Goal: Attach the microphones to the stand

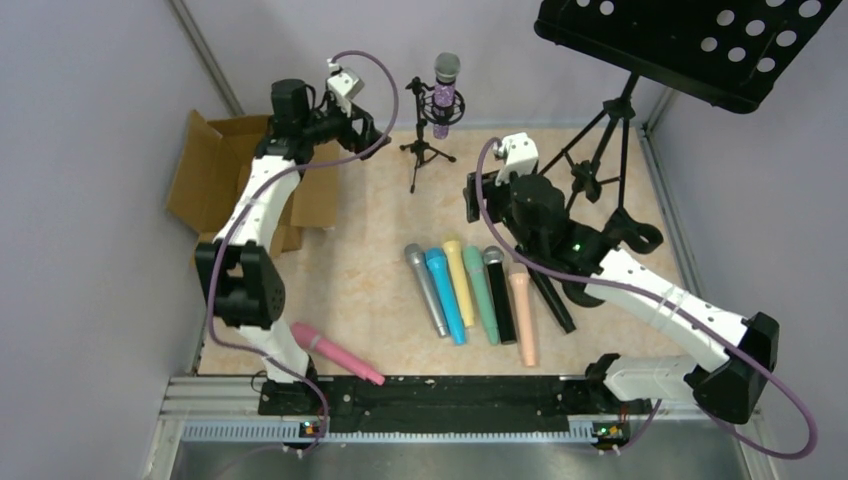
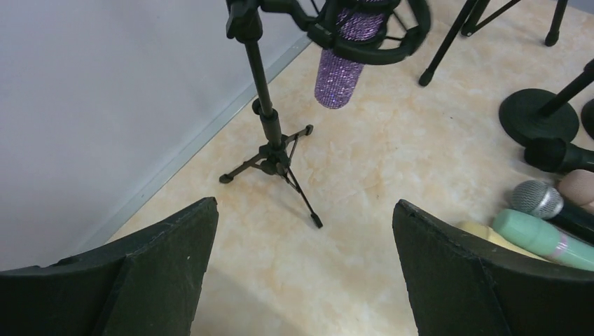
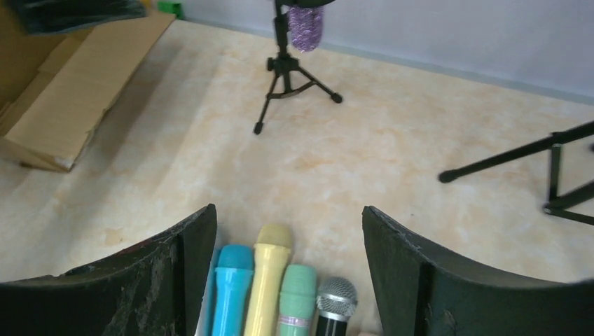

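My right gripper isn't holding anything. It should swing toward the right in the top view next, onto the black spring clip (image 1: pixel 633 232), as the clip stands by the music stand's legs.
The glittery purple microphone (image 1: pixel 445 92) stands upright in the ring mount of the small black tripod stand (image 1: pixel 421 150) at the back. My left gripper (image 1: pixel 372 130) hovers open just left of the stand, nothing between its fingers (image 2: pixel 175 245). Silver (image 1: pixel 427 290), blue (image 1: pixel 446 296), yellow (image 1: pixel 460 282), teal (image 1: pixel 481 293), black (image 1: pixel 500 296) and peach (image 1: pixel 523 318) microphones lie side by side mid-table. My right gripper (image 3: pixel 288 208) is open above their heads, holding nothing. A pink microphone (image 1: pixel 336 352) lies by the left arm's base.
An open cardboard box (image 1: pixel 222 170) sits at the back left. A black music stand (image 1: pixel 690 40) on tripod legs (image 1: pixel 600 150) and a round stand base (image 1: pixel 622 236) occupy the back right. Grey walls close in the table.
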Motion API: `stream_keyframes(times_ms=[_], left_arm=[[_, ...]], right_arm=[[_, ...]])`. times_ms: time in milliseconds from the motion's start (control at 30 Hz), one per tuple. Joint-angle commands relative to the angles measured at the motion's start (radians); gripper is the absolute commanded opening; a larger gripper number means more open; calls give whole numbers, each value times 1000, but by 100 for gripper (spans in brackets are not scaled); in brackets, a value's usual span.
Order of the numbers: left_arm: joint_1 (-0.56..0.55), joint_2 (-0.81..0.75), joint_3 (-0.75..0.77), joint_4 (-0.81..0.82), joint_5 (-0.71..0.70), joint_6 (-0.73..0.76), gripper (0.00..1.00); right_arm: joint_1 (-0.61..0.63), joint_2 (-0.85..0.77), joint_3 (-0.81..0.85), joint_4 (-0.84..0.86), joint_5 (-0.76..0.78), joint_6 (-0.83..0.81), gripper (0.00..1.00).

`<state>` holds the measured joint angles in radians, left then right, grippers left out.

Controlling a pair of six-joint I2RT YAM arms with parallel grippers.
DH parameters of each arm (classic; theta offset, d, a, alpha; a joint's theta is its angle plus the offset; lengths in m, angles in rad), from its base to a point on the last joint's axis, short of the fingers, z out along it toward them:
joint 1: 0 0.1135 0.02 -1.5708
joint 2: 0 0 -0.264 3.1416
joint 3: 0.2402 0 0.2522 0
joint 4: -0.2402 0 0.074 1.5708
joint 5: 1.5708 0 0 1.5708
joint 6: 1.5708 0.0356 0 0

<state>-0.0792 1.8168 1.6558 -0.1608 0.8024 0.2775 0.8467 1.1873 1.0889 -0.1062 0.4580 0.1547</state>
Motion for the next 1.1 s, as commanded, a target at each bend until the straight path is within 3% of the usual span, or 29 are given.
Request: stream_keyframes(times_ms=[0,133,433,767,1067], left_arm=[[-2,-161,-40,-328,-156,60,99],[1,-278,-82,-508,-230,86,99],[5,-465,-167,-658,-244,18,99],[6,-526,-155,-737,-293,-28,99],[5,-611,-171,-743,-333,-40,99]], right_arm=[[-63,23,247,-274,144,81,74],[-187,27,376,-422,191,135,74],[-278,-14,455,-531,273,59,85],[-378,-61,285,-563,217,70,87],[-438,-60,229,-529,126,78,76]])
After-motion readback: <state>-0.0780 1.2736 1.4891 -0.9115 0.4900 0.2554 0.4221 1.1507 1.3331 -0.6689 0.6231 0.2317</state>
